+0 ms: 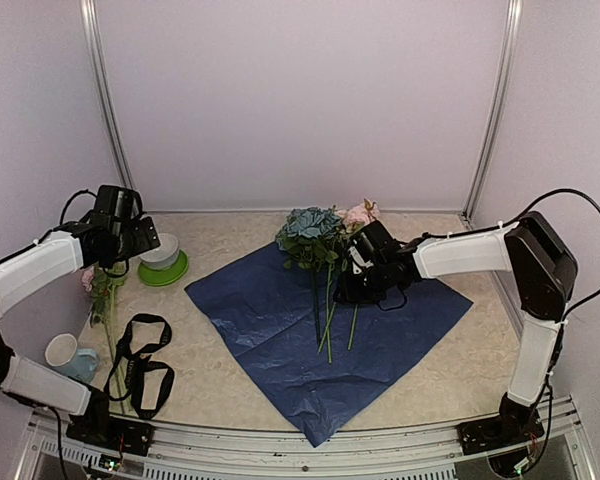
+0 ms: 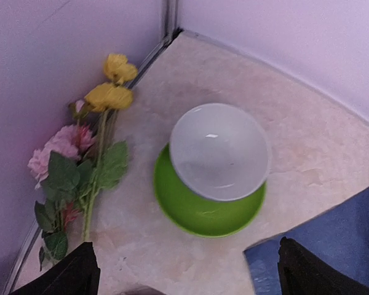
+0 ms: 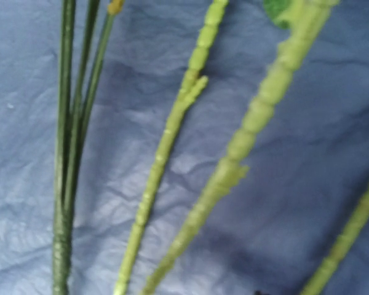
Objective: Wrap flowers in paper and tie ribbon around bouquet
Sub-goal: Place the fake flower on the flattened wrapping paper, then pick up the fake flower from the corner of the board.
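Observation:
The yellow flowers' stem lies bare past the leaves, so my left gripper moves down, back and to the left in the top view onto it there next.
The paper (image 1: 280, 320) lies spread flat mid-table, navy side up. On it rest some of the flowers: a blue-green hydrangea (image 1: 310, 228), a pink rose (image 1: 360, 213) and their green stems (image 1: 328, 315). My right gripper (image 1: 350, 280) hovers low over those stems; the right wrist view shows only stems (image 3: 166, 147) lying on the paper (image 3: 295, 153), with the jaws out of sight. More flowers, pink (image 2: 58, 147) and yellow (image 2: 104, 98), lie along the left wall. My left gripper (image 2: 187, 276) is open and empty beside them, its corner of paper (image 2: 332, 246) nearby. The ribbon (image 1: 140, 362) lies looped at front left.
A white bowl (image 2: 218, 150) sits on a green saucer (image 2: 203, 215) just ahead of the left gripper. A pale cup (image 1: 62, 350) stands near the left arm's base. Walls close in the table on the left, back and right.

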### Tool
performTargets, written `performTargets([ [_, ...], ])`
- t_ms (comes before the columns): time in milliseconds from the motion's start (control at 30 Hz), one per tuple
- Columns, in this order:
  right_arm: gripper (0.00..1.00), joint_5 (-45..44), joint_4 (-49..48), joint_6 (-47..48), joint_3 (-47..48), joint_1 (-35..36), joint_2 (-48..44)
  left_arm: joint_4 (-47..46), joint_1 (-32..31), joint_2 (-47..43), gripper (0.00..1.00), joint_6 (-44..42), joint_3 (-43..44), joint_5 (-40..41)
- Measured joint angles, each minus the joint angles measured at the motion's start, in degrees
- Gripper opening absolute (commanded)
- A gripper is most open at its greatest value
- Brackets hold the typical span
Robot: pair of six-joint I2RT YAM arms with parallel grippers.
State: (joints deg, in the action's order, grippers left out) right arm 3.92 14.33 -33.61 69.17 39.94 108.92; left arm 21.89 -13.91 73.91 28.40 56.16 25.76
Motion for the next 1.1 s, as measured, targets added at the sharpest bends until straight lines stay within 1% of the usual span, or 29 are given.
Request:
performTargets([
  [100,0.57,-2.21,3.21,2.08,1.51,0.0,-0.7,2.6,6.58,1.44,0.99,0.44,-2.71,-2.29],
  [200,0.6,-4.09,5.07,3.8,2.62,0.0,-1.4,3.96,11.67,4.2,0.98,0.52,-3.17,-4.85],
  [233,0.6,-4.55,5.57,4.42,2.62,0.0,-1.79,4.15,12.87,5.4,0.94,0.35,-3.21,-5.44],
  [267,0.6,-5.01,6.03,4.72,2.62,0.0,-2.19,4.33,13.94,6.51,0.88,0.07,-3.23,-5.81],
  [300,0.6,-5.38,6.16,5.14,2.56,0.0,-2.56,4.44,14.73,7.74,0.8,-0.39,-3.26,-6.25],
  [333,0.6,-5.6,6.25,5.55,2.51,0.0,-2.89,4.52,15.17,8.76,0.7,-0.87,-3.26,-6.62],
  [367,0.6,-5.84,6.21,6.08,2.32,0.0,-3.34,4.63,15.65,9.99,0.63,-1.36,-3.23,-7.13],
  [433,0.6,-6.19,6.08,7.26,1.68,0.0,-4.37,4.98,16.41,12.61,0.57,-2.93,-3.23,-7.52],
  [567,0.61,-6.82,5.95,9.31,0.44,0.0,-5.99,6.27,18.08,16.13,0.52,-5.95,-3.13,-7.02],
  [633,0.61,-7.52,5.9,10.21,-0.07,0.0,-6.4,7.54,18.88,17.62,0.52,-6.97,-2.47,-5.77],
  [733,0.61,-8.33,5.84,11.1,-0.83,0.0,-6.73,8.9,19.61,20.85,0.48,-8.7,-1.38,-4.22],
  [867,0.61,-9.16,5.77,11.87,-1.29,0.0,-6.82,10.12,19.78,24.96,0.48,-9.88,-1.03,-5.33],
  [900,0.61,-9.31,5.79,11.96,-1.29,0.0,-6.82,9.66,19.78,24.94,0.46,-10.14,-0.74,-6.43],
  [933,0.61,-9.46,5.75,12.07,-1.29,0.0,-6.82,9.4,19.69,25.14,0.41,-10.34,-0.72,-6.86],
  [967,0.61,-9.6,5.75,12.15,-1.29,0.0,-6.82,9.4,19.67,25.27,0.32,-10.4,-0.66,-7.02],
  [1000,0.61,-9.81,5.84,12.26,-1.29,0.0,-6.82,9.38,19.74,25.49,0.19,-10.86,-0.48,-7.32],
  [1033,0.61,-10.1,5.81,12.37,-1.29,0.0,-6.82,9.31,19.74,25.77,0.02,-10.78,-0.28,-7.34],
  [1067,0.61,-10.36,5.81,12.48,-1.29,0.0,-6.84,9.22,19.71,26.1,0.0,-10.99,-0.11,-7.32],
  [1100,0.61,-10.54,5.84,12.57,-1.31,0.0,-6.86,9.01,19.71,26.32,0.0,-11.04,-0.07,-7.34],
])
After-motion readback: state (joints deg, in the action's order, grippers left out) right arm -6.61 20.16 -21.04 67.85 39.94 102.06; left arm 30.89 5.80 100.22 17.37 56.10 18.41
